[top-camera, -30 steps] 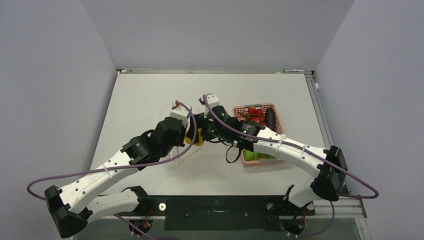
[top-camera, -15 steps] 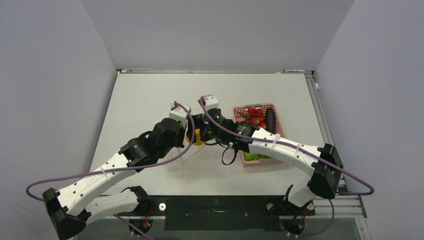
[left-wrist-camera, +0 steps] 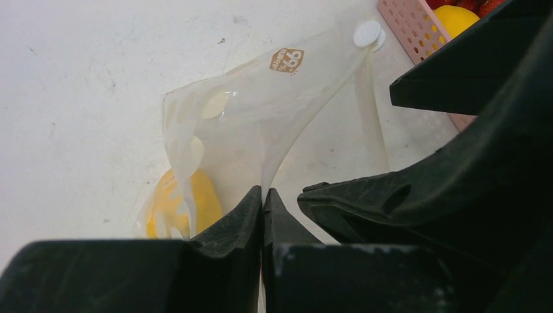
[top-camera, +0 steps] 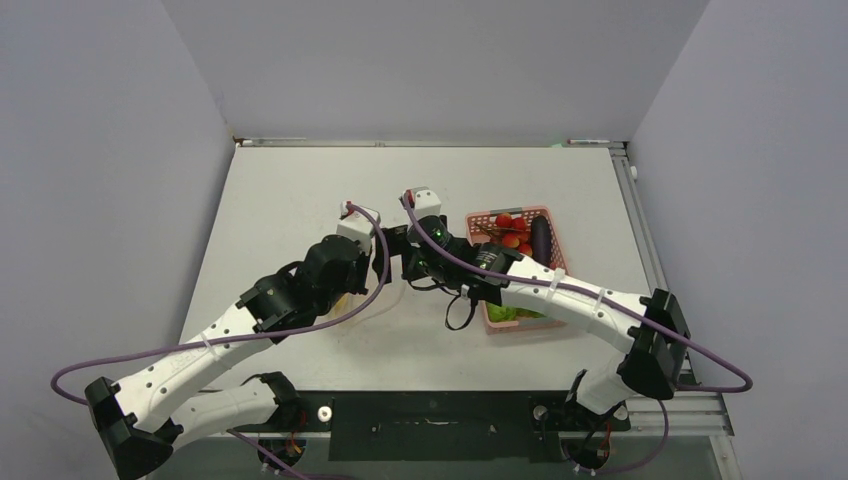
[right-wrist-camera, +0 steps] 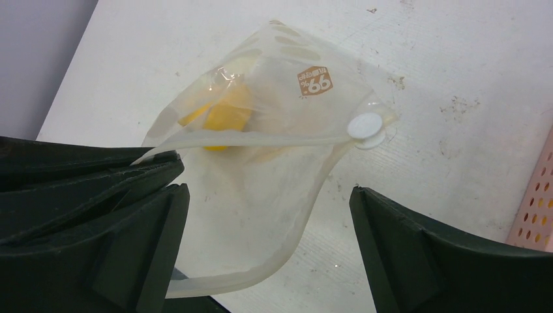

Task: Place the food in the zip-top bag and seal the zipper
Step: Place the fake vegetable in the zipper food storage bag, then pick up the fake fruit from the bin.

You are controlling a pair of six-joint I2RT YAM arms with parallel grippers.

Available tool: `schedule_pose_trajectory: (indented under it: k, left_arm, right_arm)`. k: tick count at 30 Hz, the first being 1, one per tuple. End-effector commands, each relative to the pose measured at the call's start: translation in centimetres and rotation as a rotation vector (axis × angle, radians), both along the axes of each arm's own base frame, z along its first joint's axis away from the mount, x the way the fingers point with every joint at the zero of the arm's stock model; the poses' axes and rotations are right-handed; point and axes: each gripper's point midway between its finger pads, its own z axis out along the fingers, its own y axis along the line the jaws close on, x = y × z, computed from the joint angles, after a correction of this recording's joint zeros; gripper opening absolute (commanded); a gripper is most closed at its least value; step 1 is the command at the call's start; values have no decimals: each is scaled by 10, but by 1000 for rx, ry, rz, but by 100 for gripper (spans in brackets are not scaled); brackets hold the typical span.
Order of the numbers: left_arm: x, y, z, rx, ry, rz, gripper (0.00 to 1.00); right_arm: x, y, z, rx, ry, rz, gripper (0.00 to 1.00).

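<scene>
I should move my right gripper over and down beside the dark elongated piece of food, because more food lies in the basket, to that gripper's right in the top view.
The clear zip-top bag (right-wrist-camera: pixel 280 189) hangs with its mouth open. My left gripper (left-wrist-camera: pixel 263 193) is shut on one edge of that mouth. A yellow piece of food (right-wrist-camera: pixel 225 114) lies inside the bag, also visible in the left wrist view as a yellow piece (left-wrist-camera: pixel 176 205). The zipper (right-wrist-camera: pixel 261 139) runs as a whitish strip across the mouth to a white button (right-wrist-camera: pixel 366 126). My right gripper (right-wrist-camera: pixel 267 228) stands open just above the mouth, with nothing between its fingers. From above, both grippers meet mid-table, left gripper (top-camera: pixel 378 262) beside right gripper (top-camera: pixel 398 268), and they hide most of the bag.
A pink basket (top-camera: pixel 480 215) stands right of the grippers, under the right forearm. It holds red pieces (top-camera: pixel 510 228), a dark elongated piece (top-camera: pixel 540 238) and green leafy food (top-camera: pixel 510 312). Its corner (left-wrist-camera: pixel 417 26) lies close beside the bag.
My right gripper has opened wide. The yellow piece that showed between the two grippers from above no longer shows there. The left gripper keeps its grip on the bag.
</scene>
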Motion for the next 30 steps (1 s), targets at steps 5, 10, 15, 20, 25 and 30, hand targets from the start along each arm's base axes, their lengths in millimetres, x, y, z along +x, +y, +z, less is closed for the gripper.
schedule_pose_trajectory:
  k: [5,10,15,20,25,30]
  left_arm:
    - [6,-7,16,-74,-40,7,0]
    - [7,-6,16,-75,-40,13,0]
    - [8,-6,15,-76,-40,15,0]
    - [9,-6,14,-72,-35,16,0]
    - [10,-6,12,-69,-33,17,0]
    - [10,-6,12,-67,-31,20,0]
  right_arm:
    - [3,-25,53,65,-103,-72,100]
    - [2,-51,60,42,-129,-132,100]
    - [5,-85,65,25,-149,-210,100]
    - [9,-122,65,-17,-156,-294,98]
    - [16,-162,52,-90,-120,-392,96]
    - [16,-200,37,-194,-93,-485,95]
